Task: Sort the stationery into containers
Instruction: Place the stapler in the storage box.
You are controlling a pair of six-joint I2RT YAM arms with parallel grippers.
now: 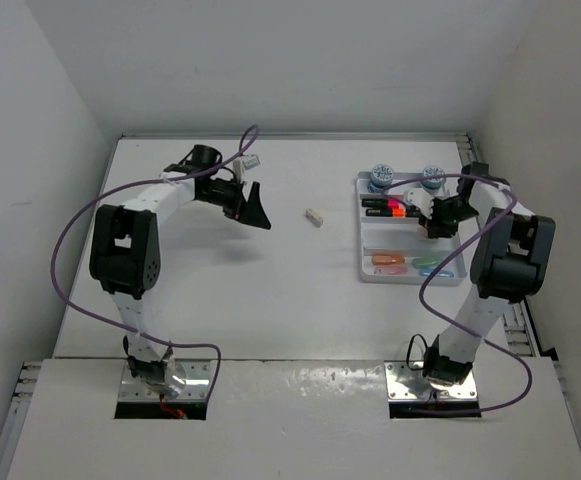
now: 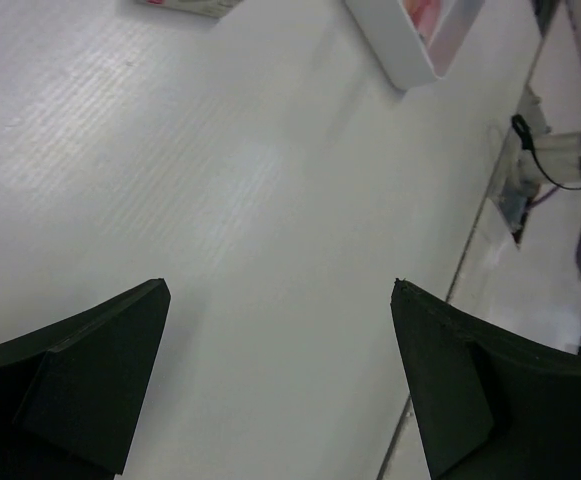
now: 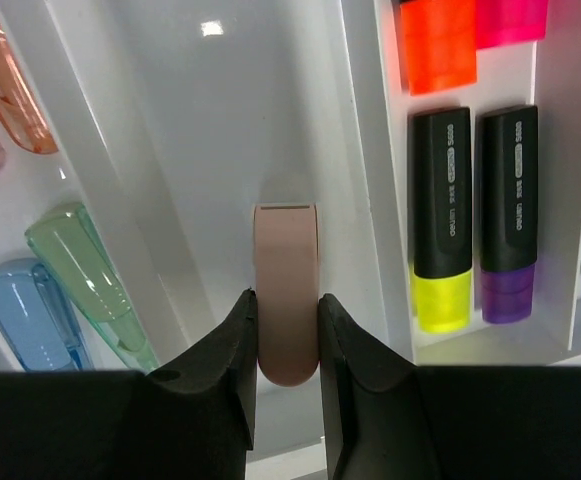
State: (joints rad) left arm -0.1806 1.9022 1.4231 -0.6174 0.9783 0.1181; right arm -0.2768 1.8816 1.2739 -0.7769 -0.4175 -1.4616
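Note:
My left gripper moves toward the tray (image 1: 362,250) and lowers around the small beige block next, since that lies below it, to its right in the top view.
My right gripper (image 3: 286,297) is shut on a pinkish-beige block (image 3: 286,245), holding it low in the middle section of the white tray (image 1: 362,250). In the section beside it lie black markers with yellow (image 3: 442,300), purple (image 3: 510,290), orange (image 3: 437,45) and pink (image 3: 510,20) ends. Pastel stubs fill the other side: orange (image 3: 5,90), green (image 3: 80,270) and blue (image 3: 30,310). Two blue-white pots (image 1: 380,177) (image 1: 432,176) stand at the tray's far end. A small beige block (image 1: 315,217) lies on the table. My left gripper (image 1: 255,210) hangs open to its left, nothing between its fingers (image 2: 90,360).
White walls close in the table on the left, back and right. The tray's corner (image 2: 400,65) shows at the top of the left wrist view, with the right arm's base (image 2: 560,160) beyond it. Purple cables loop from both arms.

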